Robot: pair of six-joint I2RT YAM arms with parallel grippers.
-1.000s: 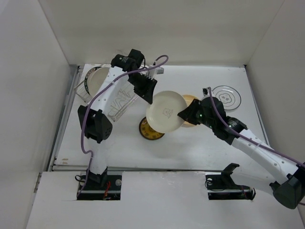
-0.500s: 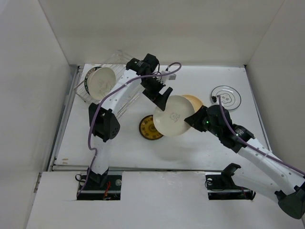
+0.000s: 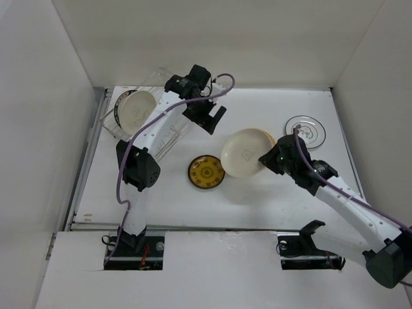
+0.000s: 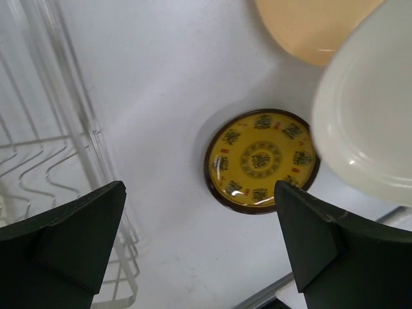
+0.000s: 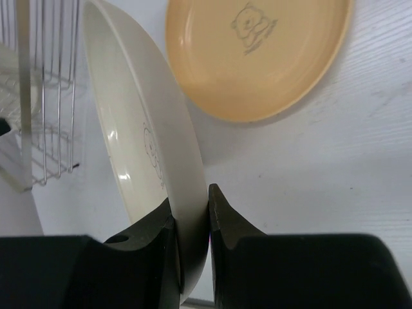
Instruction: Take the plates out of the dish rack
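Note:
The yellow-orange plate point(image 3: 268, 134) point(image 5: 257, 51) lies there flat and empty, and my right gripper will next move outward and down to release the cream plate onto it.
My right gripper point(image 3: 270, 158) is shut on the rim of a cream plate point(image 3: 246, 153) and holds it tilted on edge above the table. In the right wrist view the fingers point(image 5: 225, 219) pinch the cream plate point(image 5: 135, 129) at its lower edge. A yellow-orange plate point(image 5: 257, 51) lies flat behind it. My left gripper point(image 3: 215, 116) hangs open and empty near the dish rack point(image 3: 158, 138), apart from the cream plate. Below it lies a small dark plate with a gold centre point(image 4: 262, 159). The dish rack holds another cream plate point(image 3: 136, 109) on edge.
A white plate with a patterned rim point(image 3: 306, 131) lies flat at the back right. White walls close in the table on the left, back and right. The rack's wire side point(image 4: 58, 161) stands close to my left finger.
My left gripper has opened, let go of the cream plate and drawn back toward the rack. My right gripper has carried the plate to the right.

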